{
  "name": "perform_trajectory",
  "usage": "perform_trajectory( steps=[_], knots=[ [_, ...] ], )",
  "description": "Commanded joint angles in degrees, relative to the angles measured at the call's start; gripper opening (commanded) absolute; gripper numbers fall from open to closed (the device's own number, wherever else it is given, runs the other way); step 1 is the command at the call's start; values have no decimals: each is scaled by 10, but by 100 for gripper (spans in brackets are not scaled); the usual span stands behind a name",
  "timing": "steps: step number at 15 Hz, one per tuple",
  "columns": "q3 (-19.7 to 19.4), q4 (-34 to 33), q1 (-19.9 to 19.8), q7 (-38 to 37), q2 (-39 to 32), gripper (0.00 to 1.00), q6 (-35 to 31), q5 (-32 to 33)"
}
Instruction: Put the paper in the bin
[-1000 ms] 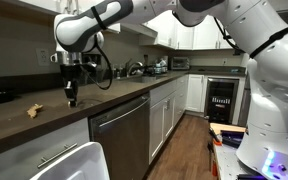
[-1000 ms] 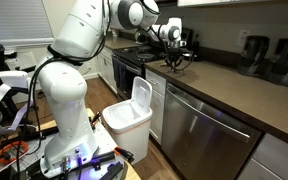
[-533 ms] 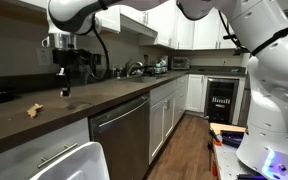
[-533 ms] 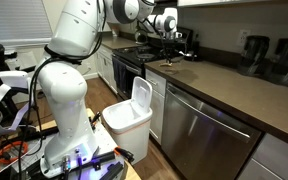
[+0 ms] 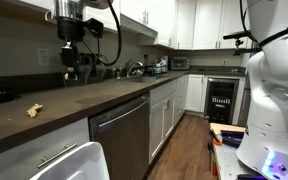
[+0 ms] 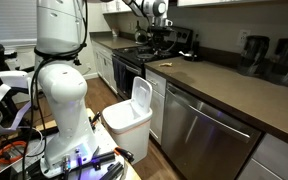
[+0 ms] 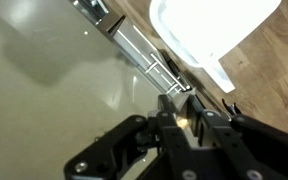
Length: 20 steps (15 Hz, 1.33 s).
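Note:
The bin's opening (image 6: 126, 115) (image 7: 224, 18) is below my gripper, back toward the base, so I will carry the pale tan paper back past the counter edge, lowering to release it.
My gripper (image 5: 68, 72) hangs high above the dark countertop (image 5: 94, 98), also seen in an exterior view (image 6: 161, 42). In the wrist view the gripper (image 7: 189, 112) is shut, and a small pale tan scrap of paper (image 7: 189, 121) shows pinched between the fingertips. A crumpled brown piece of paper (image 5: 32, 110) lies on the counter well to the side of the gripper and apart from it. The white bin (image 6: 134, 112) stands open on the floor against the cabinets. It also appears at a frame's bottom edge (image 5: 76, 163) and below the wrist camera (image 7: 212, 25).
A stainless dishwasher (image 5: 120, 132) with a bar handle (image 7: 154, 66) sits under the counter beside the bin. A stove (image 6: 134, 55) and small appliances (image 6: 269, 55) line the counter. The white robot base (image 6: 64, 120) stands on a metal plate.
The gripper has risen up and sideways from the countertop, staying shut. The brown paper on the counter has not moved.

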State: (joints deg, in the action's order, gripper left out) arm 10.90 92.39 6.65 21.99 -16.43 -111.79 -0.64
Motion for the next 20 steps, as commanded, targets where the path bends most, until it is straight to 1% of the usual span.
perform_trajectory(
  steps=[1, 2, 3, 5, 7, 9, 10, 11, 14, 19, 20],
  knots=[
    [8, 130, 4, -2, 107, 9, -35, -34],
    [9, 159, 10, -2, 126, 9, -53, -33],
    [12, 179, 14, 3, 140, 9, -59, -39],
    [15, 229, 25, 4, 163, 9, -97, -35],
    [18, 265, 36, 6, 173, 9, -125, -38],
    [20, 288, 45, 11, 176, 10, -135, -47],
    [20, 297, 49, 10, 176, 46, -139, -48],
    [20, 302, 51, 13, 176, 47, -139, -54],
    [20, 308, 55, 12, 177, 64, -134, -61],
    [19, 308, 57, 10, 182, 97, -132, -60],
    [19, 309, 57, 12, 184, 99, -133, -61]
  ],
)
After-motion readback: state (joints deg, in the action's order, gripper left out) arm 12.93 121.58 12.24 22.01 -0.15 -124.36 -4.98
